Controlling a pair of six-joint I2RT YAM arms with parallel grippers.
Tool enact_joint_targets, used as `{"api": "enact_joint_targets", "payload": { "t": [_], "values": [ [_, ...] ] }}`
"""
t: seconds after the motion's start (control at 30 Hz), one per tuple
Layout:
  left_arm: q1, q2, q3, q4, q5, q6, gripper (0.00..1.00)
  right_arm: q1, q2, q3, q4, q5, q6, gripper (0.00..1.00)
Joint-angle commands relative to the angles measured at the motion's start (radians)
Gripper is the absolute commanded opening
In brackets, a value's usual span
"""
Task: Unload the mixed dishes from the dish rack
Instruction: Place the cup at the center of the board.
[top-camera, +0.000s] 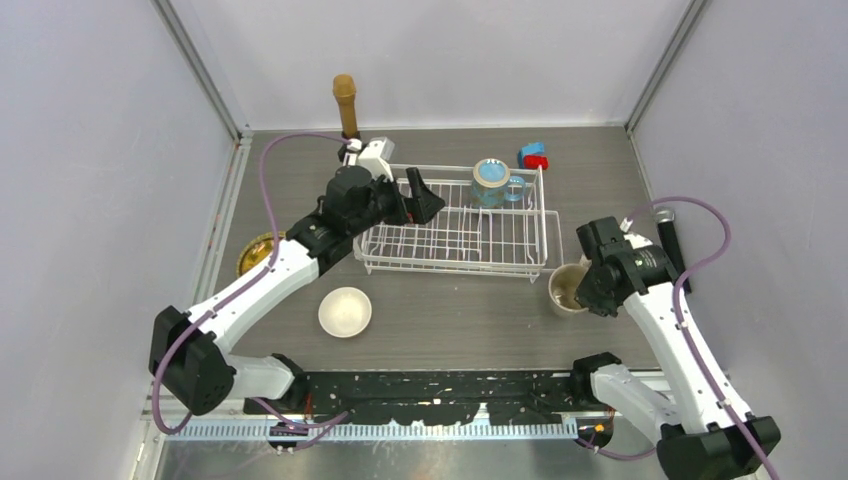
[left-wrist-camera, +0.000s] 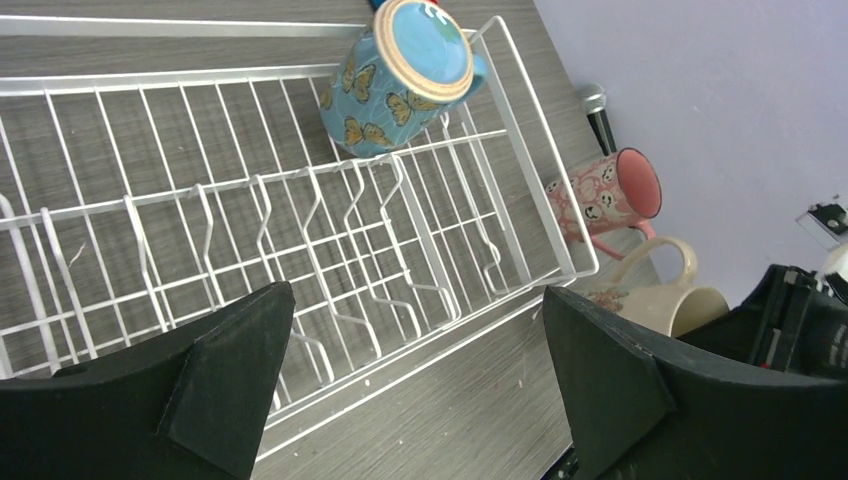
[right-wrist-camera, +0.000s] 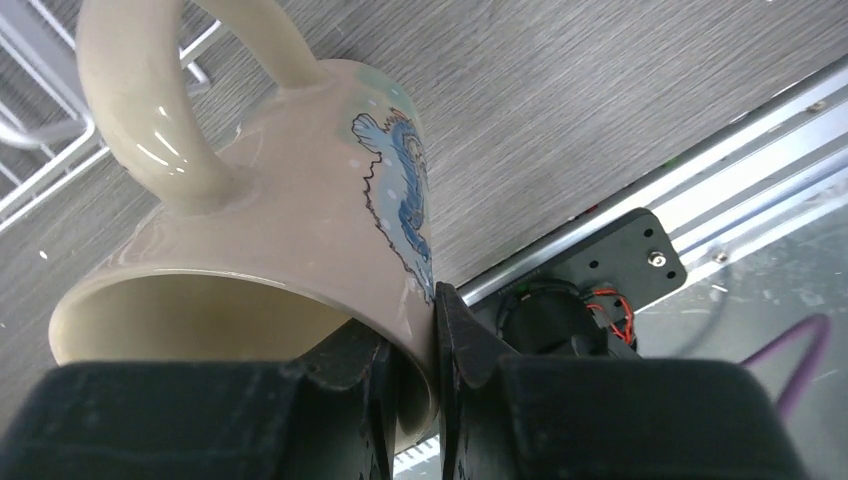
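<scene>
My right gripper lowers the cream patterned mug onto the bare tabletop (top-camera: 563, 321) beside the rack next and releases its rim there, since that tabletop lies below the gripper.
The white wire dish rack (top-camera: 455, 238) stands mid-table and also shows in the left wrist view (left-wrist-camera: 300, 230). A blue butterfly mug (top-camera: 492, 183) sits in its far right corner, seen too in the left wrist view (left-wrist-camera: 395, 85). My left gripper (top-camera: 425, 197) hovers open and empty over the rack's left end (left-wrist-camera: 415, 350). My right gripper (right-wrist-camera: 415, 370) is shut on the rim of the cream patterned mug (right-wrist-camera: 270, 240), just right of the rack (top-camera: 567, 288). A pink mug (left-wrist-camera: 610, 195) lies beside it. A white bowl (top-camera: 345, 311) and a tan plate (top-camera: 257, 253) rest on the table.
A brown microphone-shaped stick (top-camera: 345, 100) stands at the back left. A small blue-and-red block (top-camera: 533, 156) sits behind the rack's far right corner. A black handle with a silver end (top-camera: 668, 238) lies by the right wall. A metal rail (top-camera: 400, 428) edges the table front.
</scene>
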Motion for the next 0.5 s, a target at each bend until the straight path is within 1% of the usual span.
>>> {"api": "enact_joint_targets", "payload": {
  "t": [0.0,0.1,0.13,0.2,0.27,0.37,0.4,0.43,0.47],
  "values": [
    [-0.001,0.007,0.047,-0.017,-0.006,0.046,1.00,-0.153,0.005,-0.039,0.183,-0.146,-0.138,0.00],
    [-0.001,0.012,0.050,-0.021,-0.009,0.052,1.00,-0.243,-0.001,-0.093,0.219,-0.202,-0.178,0.00],
    [-0.001,0.015,0.049,-0.019,-0.009,0.049,1.00,-0.292,0.000,-0.106,0.240,-0.240,-0.192,0.00],
    [-0.002,0.022,0.051,-0.014,-0.007,0.043,1.00,-0.345,0.008,-0.141,0.266,-0.293,-0.213,0.00],
    [-0.001,0.034,0.059,-0.024,-0.003,0.042,1.00,-0.380,0.018,-0.161,0.281,-0.308,-0.224,0.01],
    [-0.002,0.043,0.067,-0.037,-0.002,0.042,1.00,-0.395,0.020,-0.155,0.278,-0.266,-0.222,0.12],
    [-0.002,0.046,0.067,-0.038,-0.002,0.040,1.00,-0.398,0.019,-0.153,0.278,-0.245,-0.222,0.18],
    [-0.001,0.049,0.066,-0.035,-0.002,0.038,1.00,-0.400,0.020,-0.153,0.276,-0.239,-0.221,0.20],
    [-0.001,0.050,0.065,-0.035,-0.002,0.035,1.00,-0.401,0.021,-0.153,0.275,-0.238,-0.222,0.29]
  ]
}}
